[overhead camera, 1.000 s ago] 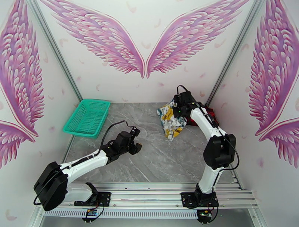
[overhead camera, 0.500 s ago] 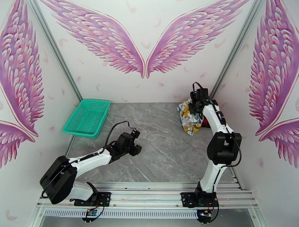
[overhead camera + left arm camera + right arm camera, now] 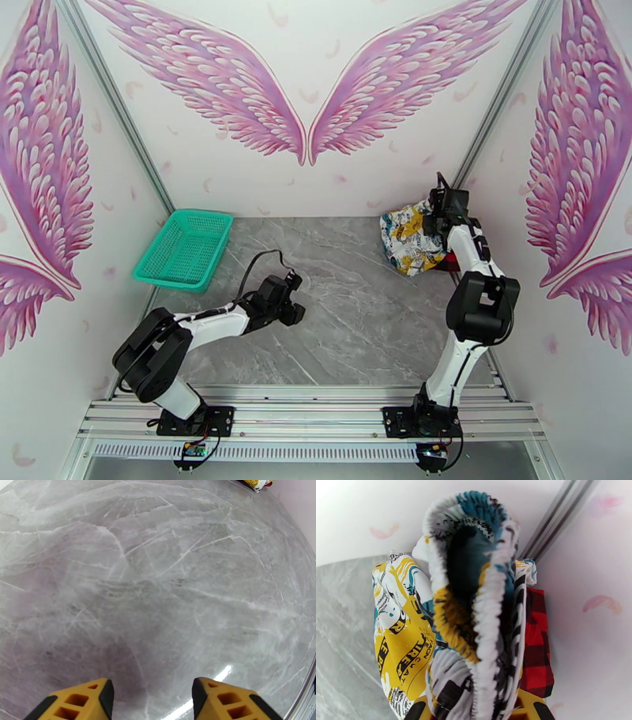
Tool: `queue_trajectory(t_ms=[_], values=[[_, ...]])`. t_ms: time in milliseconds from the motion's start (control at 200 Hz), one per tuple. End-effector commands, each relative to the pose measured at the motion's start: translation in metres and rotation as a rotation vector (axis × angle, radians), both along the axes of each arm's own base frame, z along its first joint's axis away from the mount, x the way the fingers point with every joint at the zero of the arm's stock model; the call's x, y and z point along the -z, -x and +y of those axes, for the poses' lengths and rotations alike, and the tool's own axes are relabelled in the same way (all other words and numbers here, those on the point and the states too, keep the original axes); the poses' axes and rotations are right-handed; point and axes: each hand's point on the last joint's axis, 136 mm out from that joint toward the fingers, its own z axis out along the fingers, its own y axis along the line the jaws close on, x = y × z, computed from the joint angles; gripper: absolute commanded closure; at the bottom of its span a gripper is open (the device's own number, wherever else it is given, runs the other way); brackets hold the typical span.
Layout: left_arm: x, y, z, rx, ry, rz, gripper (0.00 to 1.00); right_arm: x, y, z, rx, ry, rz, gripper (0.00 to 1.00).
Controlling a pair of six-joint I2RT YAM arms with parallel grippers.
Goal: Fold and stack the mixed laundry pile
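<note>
Next, my right gripper first lowers the cartoon-print garment's raised waistband to the plaid garment [image 3: 537, 645] below it beside the wall, then releases it.
The white cartoon-print garment [image 3: 407, 237] hangs bunched at the back right corner of the table, my right gripper [image 3: 439, 211] shut on its upper edge. In the right wrist view its gathered waistband [image 3: 474, 598] rises from between the yellow fingers [image 3: 531, 709]. Beside and under it lies the red-and-black plaid garment [image 3: 537, 645], showing as a red sliver [image 3: 452, 262] against the right wall. Low over the bare marble at left centre, my left gripper [image 3: 291, 306] stands open; the gap between its yellow fingertips [image 3: 79, 701] holds nothing.
A teal mesh basket [image 3: 186, 249] stands at the table's back left. Grey marble tabletop [image 3: 347, 316] stretches between the two arms. The right wall and a metal corner post [image 3: 474, 150] are close behind the right gripper.
The right arm has carried the white garment rightward and back, from table centre-right into the corner beside the plaid one. The left arm's elbow has folded in; its gripper stayed near the same spot.
</note>
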Motion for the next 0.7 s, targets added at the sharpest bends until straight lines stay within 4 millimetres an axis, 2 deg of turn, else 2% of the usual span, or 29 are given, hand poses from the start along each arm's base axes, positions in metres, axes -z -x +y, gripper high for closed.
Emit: queue_trajectory(t_ms=[0,205,460,500,565,590,695], values=[[-0.006,-0.014,-0.012,0.006,0.041,-0.001,0.43,0.003,-0.017,-0.028,0.063,-0.056,-0.064,1.0],[-0.001,-0.024,-0.021,0.009,0.052,0.027,0.44,0.047,-0.023,-0.059,0.15,-0.019,0.002,1.0],[0.003,-0.027,-0.027,0.011,0.057,0.049,0.45,0.079,-0.019,-0.09,0.289,0.07,0.072,1.0],[0.003,-0.028,-0.027,0.009,0.058,0.05,0.45,0.083,-0.018,-0.092,0.305,0.079,0.081,0.91],[0.002,-0.027,-0.028,0.009,0.062,0.052,0.45,0.086,-0.017,-0.091,0.305,0.081,0.092,0.63],[0.001,-0.027,-0.028,0.009,0.064,0.051,0.45,0.087,-0.017,-0.09,0.302,0.083,0.095,0.56],[0.0,-0.027,-0.028,0.009,0.068,0.054,0.45,0.079,-0.017,-0.084,0.293,0.093,0.084,0.39]])
